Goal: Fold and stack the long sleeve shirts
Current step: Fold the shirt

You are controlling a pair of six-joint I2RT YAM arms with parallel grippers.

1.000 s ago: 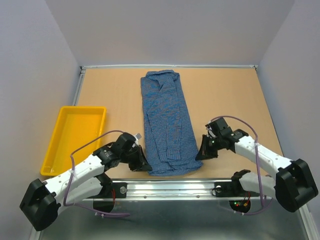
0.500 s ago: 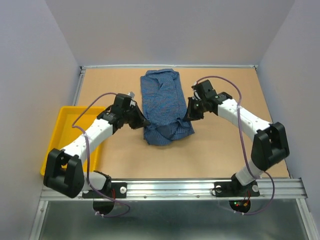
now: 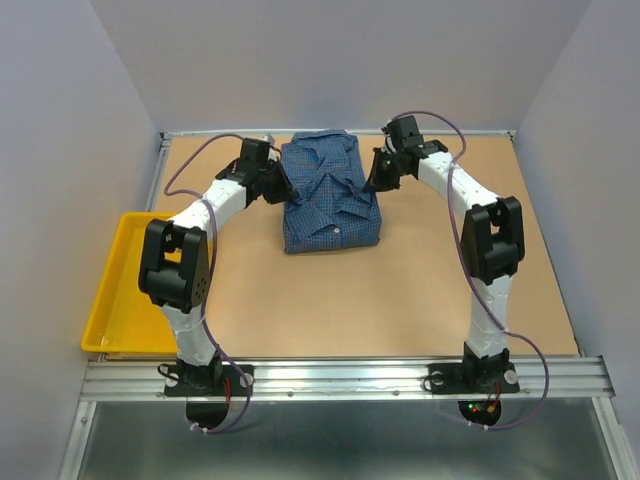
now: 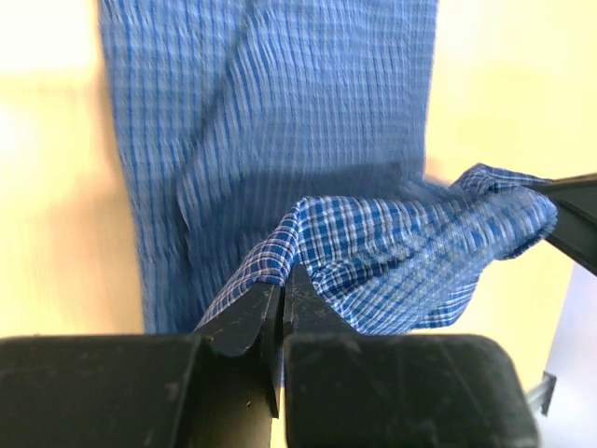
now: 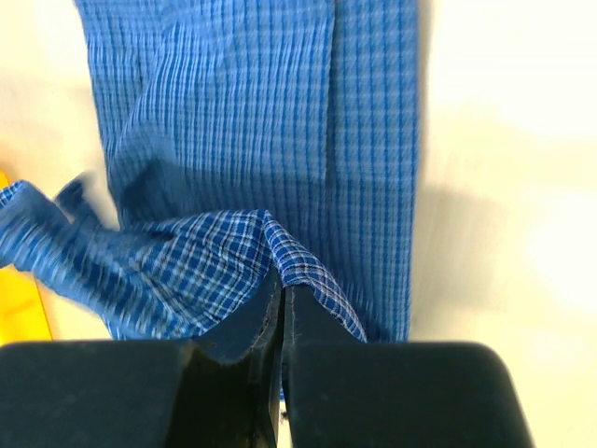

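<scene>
The left gripper lowers and moves slightly outward next, bringing the hem corner down onto the flat cloth (image 3: 290,189), since the lifted edge still hangs above it.
The blue checked long sleeve shirt (image 3: 330,195) lies folded over on itself at the far middle of the table. My left gripper (image 3: 283,185) is shut on the shirt's hem corner (image 4: 280,257) at the shirt's left far side. My right gripper (image 3: 375,180) is shut on the other hem corner (image 5: 280,245) at its right far side. Both hold the near edge of the shirt lifted over the rest of the cloth (image 4: 280,103), which lies flat below in both wrist views (image 5: 280,103). Both arms are stretched far forward.
A yellow tray (image 3: 125,290) sits at the table's left edge. A sliver of it shows at the left of the right wrist view (image 5: 14,313). The table's back wall stands just behind the shirt.
Both grippers have carried the shirt's near hem from the table's front to the far end, folding the long shirt in half onto itself.
</scene>
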